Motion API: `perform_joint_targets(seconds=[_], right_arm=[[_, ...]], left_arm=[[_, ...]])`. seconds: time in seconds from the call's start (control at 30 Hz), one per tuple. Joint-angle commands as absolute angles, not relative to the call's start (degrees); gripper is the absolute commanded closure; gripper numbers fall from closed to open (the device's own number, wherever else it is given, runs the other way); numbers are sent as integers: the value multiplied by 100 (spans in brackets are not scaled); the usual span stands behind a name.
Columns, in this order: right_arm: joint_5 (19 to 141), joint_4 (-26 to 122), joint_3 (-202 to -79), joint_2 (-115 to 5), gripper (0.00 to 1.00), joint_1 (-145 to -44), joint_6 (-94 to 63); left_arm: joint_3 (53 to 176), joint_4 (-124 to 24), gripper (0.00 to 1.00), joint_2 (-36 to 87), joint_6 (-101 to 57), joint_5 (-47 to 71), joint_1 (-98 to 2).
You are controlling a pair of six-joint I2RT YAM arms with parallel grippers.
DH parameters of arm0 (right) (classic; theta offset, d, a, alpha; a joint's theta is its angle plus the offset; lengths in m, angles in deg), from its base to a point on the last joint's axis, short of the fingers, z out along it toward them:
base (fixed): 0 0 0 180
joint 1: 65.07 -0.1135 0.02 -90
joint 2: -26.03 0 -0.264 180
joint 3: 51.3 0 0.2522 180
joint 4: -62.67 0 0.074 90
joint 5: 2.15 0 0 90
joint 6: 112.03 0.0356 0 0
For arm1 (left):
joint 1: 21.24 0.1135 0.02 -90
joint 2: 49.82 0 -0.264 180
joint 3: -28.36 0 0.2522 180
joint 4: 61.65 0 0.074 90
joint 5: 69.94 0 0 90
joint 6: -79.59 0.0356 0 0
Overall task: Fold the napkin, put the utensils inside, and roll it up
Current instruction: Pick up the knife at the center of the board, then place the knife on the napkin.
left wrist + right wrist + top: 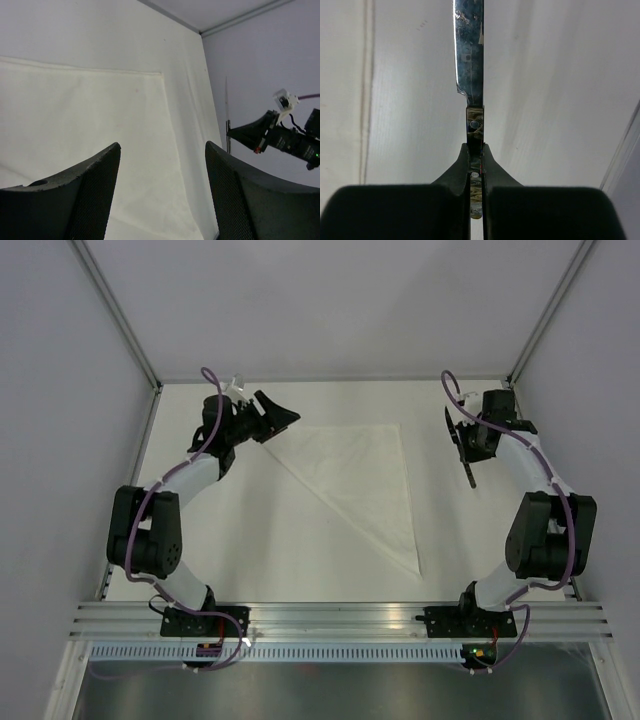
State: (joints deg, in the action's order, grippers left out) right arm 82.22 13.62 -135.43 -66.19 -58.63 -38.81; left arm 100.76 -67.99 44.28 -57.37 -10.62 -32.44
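Note:
My right gripper goes left in the top view next, turns and brings the knife down onto the napkin's long edge point(323, 490) to release it, since that edge lies empty.
The napkin point(365, 475) lies on the white table folded into a triangle, its long edge running from upper left to lower right; it also fills part of the left wrist view point(85, 115). My left gripper point(277, 420) point(162, 150) is open with nothing between its fingers, just off the napkin's upper-left corner. My right gripper point(466, 448) point(475, 150) is shut on the handle of a knife, one of the utensils point(469, 60) point(469, 475), right of the napkin. The left wrist view shows that knife point(226, 100) as a thin line in the right gripper point(237, 134).
White enclosure walls with metal corner posts point(120, 310) point(545, 315) close in the table on three sides. An aluminium rail point(340, 618) runs along the near edge by both arm bases. Purple cables point(150, 505) follow each arm.

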Motion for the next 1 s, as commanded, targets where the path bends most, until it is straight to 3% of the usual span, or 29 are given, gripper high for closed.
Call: perform_joint_targets(seconds=[0.0, 0.57, 0.97], right_arm=[[8020, 1050, -13941, -6695, 100, -6471, -3891], [8301, 1261, -15268, -8434, 100, -9651, -3592], [8626, 1279, -15954, -9235, 100, -10409, -3012]], left_arm=[[10233, -6496, 26, 4070, -5629, -596, -2846], [10356, -5625, 26, 4000, -5524, 371, -2142], [10417, -5501, 26, 4088, -5401, 415, -1808]])
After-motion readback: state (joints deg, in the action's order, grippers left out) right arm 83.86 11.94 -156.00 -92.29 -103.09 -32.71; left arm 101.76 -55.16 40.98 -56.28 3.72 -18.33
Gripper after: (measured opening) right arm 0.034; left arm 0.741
